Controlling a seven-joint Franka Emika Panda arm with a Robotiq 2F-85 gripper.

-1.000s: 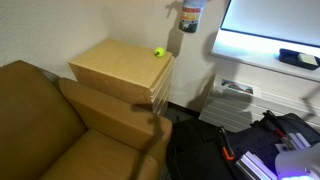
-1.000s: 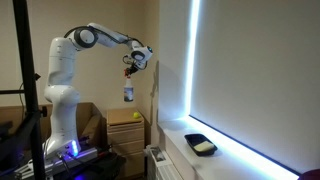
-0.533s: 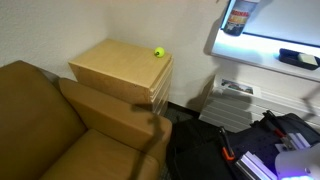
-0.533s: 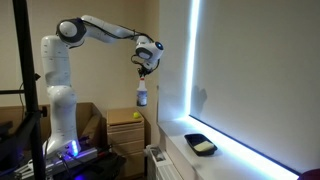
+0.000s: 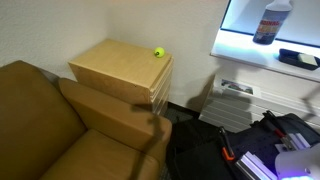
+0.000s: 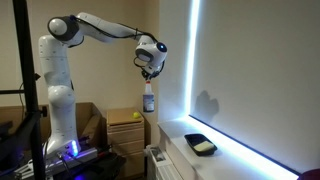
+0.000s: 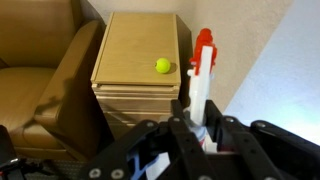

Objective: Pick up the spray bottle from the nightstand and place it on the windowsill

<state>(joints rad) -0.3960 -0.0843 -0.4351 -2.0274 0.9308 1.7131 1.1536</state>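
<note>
The spray bottle is still higher than the windowsill, so I will next move my gripper down and outward, then turn it onto empty sill (image 5: 251,46) (image 7: 271,88) beside the tray.
My gripper (image 6: 149,72) is shut on the spray bottle (image 6: 148,98), which hangs upright below it in mid-air. In an exterior view the spray bottle (image 5: 271,22) is in front of the bright window, above the white windowsill (image 5: 262,55). In the wrist view the jaws (image 7: 196,108) clamp the bottle's neck, and its red-and-white trigger sprayer (image 7: 203,55) points away. The tan nightstand (image 5: 120,67) stands beside the armchair; it also shows in the wrist view (image 7: 140,58) far below the gripper.
A small yellow-green ball (image 5: 158,52) lies on the nightstand top. A brown leather armchair (image 5: 60,125) stands next to it. A dark tray (image 6: 201,145) sits on the windowsill. A white slatted heater (image 5: 228,100) is under the sill.
The gripper has carried the spray bottle sideways away from above the nightstand and toward the window, then a little lower in front of it.
</note>
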